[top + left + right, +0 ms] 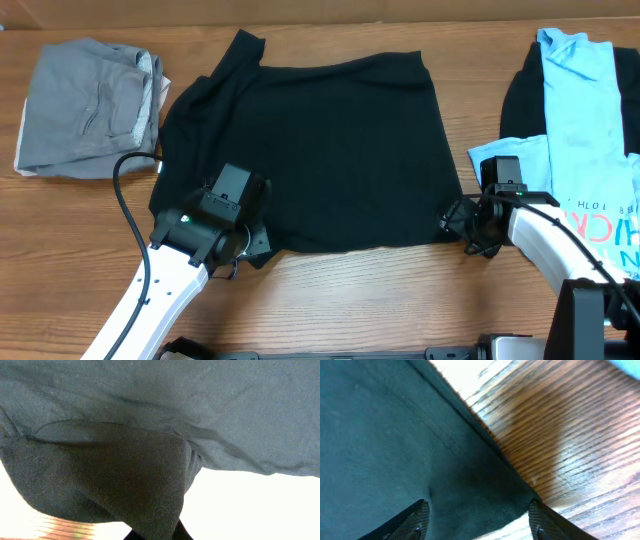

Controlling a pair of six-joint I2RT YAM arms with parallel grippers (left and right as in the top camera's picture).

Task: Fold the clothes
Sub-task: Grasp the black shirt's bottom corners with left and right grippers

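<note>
My left gripper carries the fold outward onto the shirt's side toward the grey garment next and releases it there, because the shirt's near edge hangs bunched over bare wood.
A black shirt point(330, 150) lies spread flat on the wooden table point(380, 290). My left gripper point(255, 243) is at its near left corner. In the left wrist view the fingers point(156, 532) are shut on a fold of the black cloth point(200, 400), with bare table showing along the bottom. My right gripper point(452, 222) is at the near right corner. In the right wrist view its fingers point(479, 515) are partly open, with the corner of the black cloth point(380, 435) lying between them on the table.
A folded grey garment point(90, 105) lies at the far left. A light blue printed shirt point(590, 140) lies at the right, partly on another black garment point(518, 100). Bare wood runs along the table's front edge.
</note>
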